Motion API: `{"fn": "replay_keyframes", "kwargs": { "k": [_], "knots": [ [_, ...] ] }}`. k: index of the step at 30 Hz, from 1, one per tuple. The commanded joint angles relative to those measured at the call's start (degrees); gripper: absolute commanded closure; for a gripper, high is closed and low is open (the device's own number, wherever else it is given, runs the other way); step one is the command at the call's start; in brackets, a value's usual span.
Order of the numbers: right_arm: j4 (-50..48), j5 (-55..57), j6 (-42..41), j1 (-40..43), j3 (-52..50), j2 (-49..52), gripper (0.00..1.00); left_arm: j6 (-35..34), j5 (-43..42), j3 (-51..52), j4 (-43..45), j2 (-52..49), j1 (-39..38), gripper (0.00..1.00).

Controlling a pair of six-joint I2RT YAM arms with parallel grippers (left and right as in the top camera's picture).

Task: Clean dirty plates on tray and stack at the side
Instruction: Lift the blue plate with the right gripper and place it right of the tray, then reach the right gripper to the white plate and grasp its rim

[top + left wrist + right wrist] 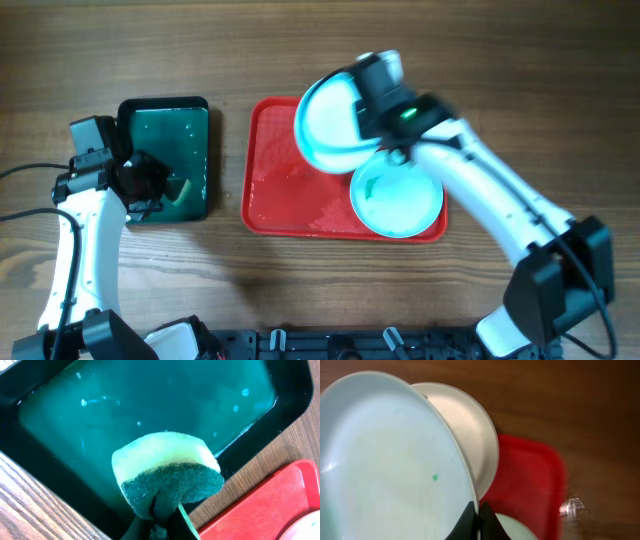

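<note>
My right gripper goes to the right in the overhead view next and lowers the plate onto the wood (507,128) (605,460) beside the tray, since that spot is bare.
My right gripper (372,118) (479,521) is shut on the rim of a pale turquoise plate (328,125) (390,460) and holds it tilted up over the far part of the red tray (290,190) (532,485). The plate has a small teal spot. A white plate (472,425) lies just behind it. A second turquoise plate (397,197) (517,531) lies flat on the tray's near right, with a teal smear. My left gripper (150,185) (165,525) is shut on a yellow and green sponge (167,477) over the dark green tray.
The dark green black-rimmed tray (165,120) (150,405) holds soapy water, left of the red tray. A strip of bare wood separates the two trays. The red tray's corner (270,505) shows in the left wrist view.
</note>
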State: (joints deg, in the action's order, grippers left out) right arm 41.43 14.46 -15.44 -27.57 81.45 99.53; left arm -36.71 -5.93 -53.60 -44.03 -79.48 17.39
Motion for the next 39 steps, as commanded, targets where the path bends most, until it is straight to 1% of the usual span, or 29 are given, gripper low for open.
{"fn": "replay_keyframes", "kwargs": {
  "k": [1,2,4,6,8,11,12,15,16,17,18,19,20,22,23,24,25,26,28,30,32,33,36,38,39],
  "knots": [
    [1.0,-29.2,-2.5,17.6,-0.1,-0.7,0.96,0.3,-0.7,0.3,0.0,1.0,0.1,0.96],
    [2.8,-31.1,-2.5,24.8,-0.2,-0.7,0.96,0.3,-0.7,0.3,0.0,1.0,0.1,0.96],
    [4.7,-30.8,0.8,34.1,-1.1,-0.7,0.96,0.3,-0.7,0.4,0.0,1.0,0.1,0.96],
    [5.1,-30.6,3.6,41.6,-3.1,-0.7,0.96,0.3,-0.7,0.5,0.0,1.0,0.1,0.96],
    [3.8,-28.2,3.3,49.0,-6.6,-0.6,0.96,0.3,-0.7,0.5,0.0,1.0,0.1,0.96],
    [-2.1,-28.2,2.7,53.9,-12.8,-0.5,0.96,0.3,-0.7,0.5,0.1,1.0,0.1,0.96],
    [-4.9,-26.2,1.0,54.1,-14.9,-0.5,0.96,0.3,-0.7,0.5,0.0,1.0,0.1,0.96],
    [-7.4,-19.0,-4.0,54.1,-16.5,-0.5,0.96,0.3,-0.7,0.9,0.2,1.0,0.1,0.96],
    [-8.0,-19.2,-4.3,54.1,-16.5,-0.5,0.92,0.3,-0.7,1.1,0.5,1.0,0.1,0.96],
    [-8.2,-19.6,-4.2,54.1,-16.5,-0.5,0.75,0.3,-0.7,1.1,0.6,1.0,0.1,0.96],
    [-8.2,-20.2,-4.3,54.1,-16.5,-0.5,0.5,0.3,-0.7,1.1,0.8,1.0,0.1,0.96],
    [-8.4,-22.5,-4.2,54.0,-16.5,-0.5,0.35,0.3,-0.7,1.1,0.8,1.0,0.1,0.96],
    [-8.9,-26.9,-3.6,53.8,-16.4,-0.5,0.34,0.3,-0.7,1.1,0.8,1.0,0.1,0.96],
    [-11.5,-41.6,1.2,52.1,-16.4,-0.5,0.33,0.3,-0.7,1.1,0.9,1.0,0.1,0.96],
    [-13.1,-47.3,1.8,49.5,-16.4,-0.5,0.32,0.3,-0.7,1.1,0.9,1.0,0.1,0.96],
    [-14.3,-47.8,1.9,45.9,-16.4,-0.5,0.32,0.3,-0.7,1.1,0.9,1.0,0.1,0.96],
    [-15.3,-46.1,1.9,41.9,-16.4,-0.5,0.31,0.3,-0.7,1.1,1.0,1.0,0.1,0.96],
    [-16.5,-42.0,1.7,37.1,-16.4,-0.5,0.3,0.3,-0.7,1.1,1.0,1.0,0.1,0.96],
    [-19.4,-30.9,-2.0,27.6,-16.4,-0.3,0.29,0.3,-0.7,1.1,1.0,1.0,0.1,0.96],
    [-23.1,-21.5,-4.3,19.6,-16.4,0.6,0.22,0.3,-0.7,1.1,1.0,1.0,0.1,0.96],
    [-27.2,-14.5,-5.4,13.8,-16.4,3.4,0.22,0.3,-0.7,1.1,1.0,1.0,0.1,0.96],
    [-28.3,-12.8,-6.5,12.5,-16.4,4.9,0.23,0.3,-0.7,1.1,0.9,1.0,0.1,0.96],
    [-32.2,-12.5,-7.7,11.3,-16.4,9.7,0.32,0.3,-0.7,1.1,1.0,1.0,0.1,0.96],
    [-33.7,-12.5,-7.5,11.3,-16.4,11.4,0.32,0.3,-0.7,1.1,1.0,1.0,0.1,0.96],
    [-34.0,-12.5,-7.1,11.3,-16.4,12.0,0.41,0.3,-0.7,1.1,1.0,1.0,0.1,0.96]
  ]
}}
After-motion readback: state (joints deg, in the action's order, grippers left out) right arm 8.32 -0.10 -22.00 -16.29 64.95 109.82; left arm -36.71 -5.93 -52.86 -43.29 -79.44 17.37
